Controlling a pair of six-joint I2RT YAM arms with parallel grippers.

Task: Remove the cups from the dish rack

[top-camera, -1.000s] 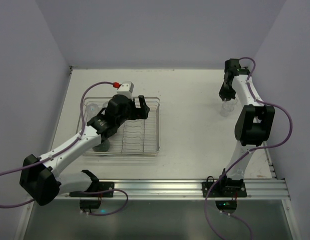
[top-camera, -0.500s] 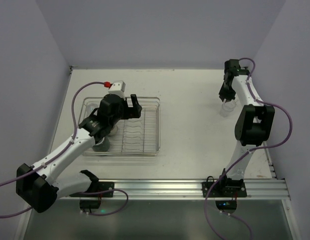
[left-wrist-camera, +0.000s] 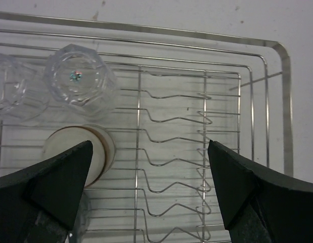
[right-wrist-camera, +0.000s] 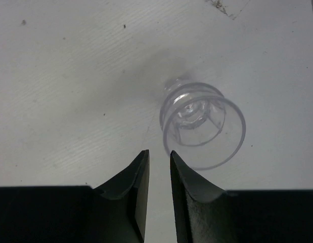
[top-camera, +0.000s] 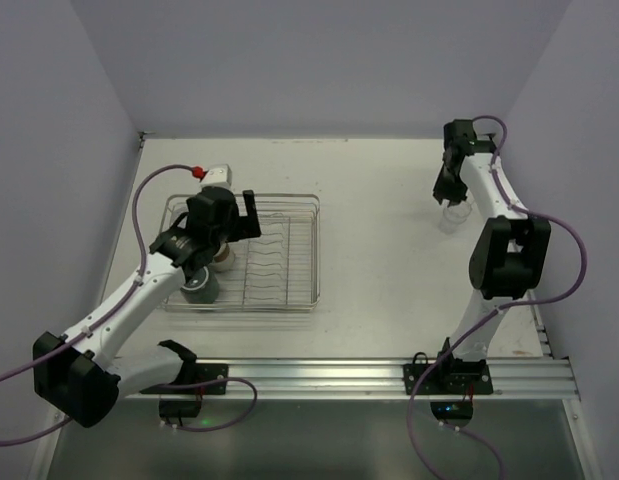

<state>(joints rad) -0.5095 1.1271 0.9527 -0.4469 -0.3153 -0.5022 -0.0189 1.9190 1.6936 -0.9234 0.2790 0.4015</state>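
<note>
I will move my left gripper outward and down, over the clear tumbler just beyond the cream cup, because there are only rack wires between its open fingers.
The silver wire dish rack [top-camera: 289, 255] sits left of centre on the table; in the left wrist view its rim [left-wrist-camera: 285, 101] curves past on the right. It holds an upside-down cream cup [top-camera: 223, 259] [left-wrist-camera: 73, 152], a dark mug [top-camera: 199, 288] and two clear tumblers [left-wrist-camera: 80, 81] [left-wrist-camera: 12, 93] at its back left. My left gripper [top-camera: 237, 213] [left-wrist-camera: 149, 147] hovers wide open and empty above the rack, its left finger over the cream cup. My right gripper [top-camera: 449, 192] [right-wrist-camera: 159, 154] has its jaws almost together and empty, just beside a clear tumbler [top-camera: 451, 217] [right-wrist-camera: 203, 126] standing on the table.
The rack's row of plate-slot wires [left-wrist-camera: 176, 147] lies under the left gripper. The walls of the enclosure [top-camera: 89, 120] close in on the left, back and right. The metal rail [top-camera: 389, 375] with the arm bases runs along the near edge.
My left arm has swung left over the rack, towards the cups. My right gripper has lifted slightly away from the clear tumbler.
</note>
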